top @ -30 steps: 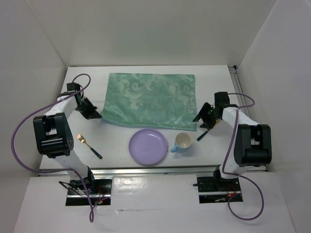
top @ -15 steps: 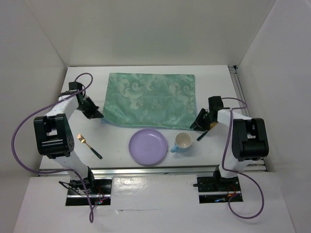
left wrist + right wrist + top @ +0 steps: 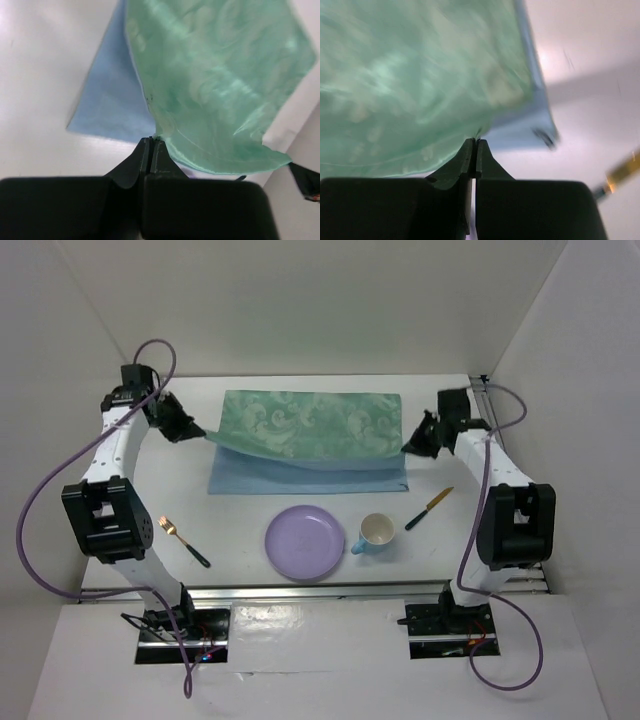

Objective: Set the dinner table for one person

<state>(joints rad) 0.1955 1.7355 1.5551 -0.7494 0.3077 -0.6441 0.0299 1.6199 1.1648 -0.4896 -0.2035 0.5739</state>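
The near part of the blue cloth is uncovered. My left gripper should next go down and back to the blue cloth's near corner (image 3: 75, 124) by the fork and release there.
A teal-green patterned cloth (image 3: 310, 425) is held up off the dinner table (image 3: 240, 530) by its two near corners. My left gripper (image 3: 192, 432) is shut on the near-left corner, and my right gripper (image 3: 408, 446) is shut on the near-right corner. Under it a plain light-blue cloth (image 3: 300, 478) lies flat. In the left wrist view the pinched tips (image 3: 151, 140) hold the green cloth (image 3: 215, 90) above the blue cloth (image 3: 107, 110). In the right wrist view the tips (image 3: 475, 141) clamp the green cloth (image 3: 410, 85) beside the blue cloth (image 3: 530, 125).
A purple plate (image 3: 305, 542) sits near the front edge with a blue mug (image 3: 376, 533) to its right. A gold knife with a dark handle (image 3: 429, 508) lies right of the mug. A gold fork (image 3: 186, 542) lies at front left. White walls enclose the table.
The right gripper has closed on the green cloth's near-right corner. Both grippers have risen and moved toward the back, lifting the cloth's near edge and uncovering the blue cloth.
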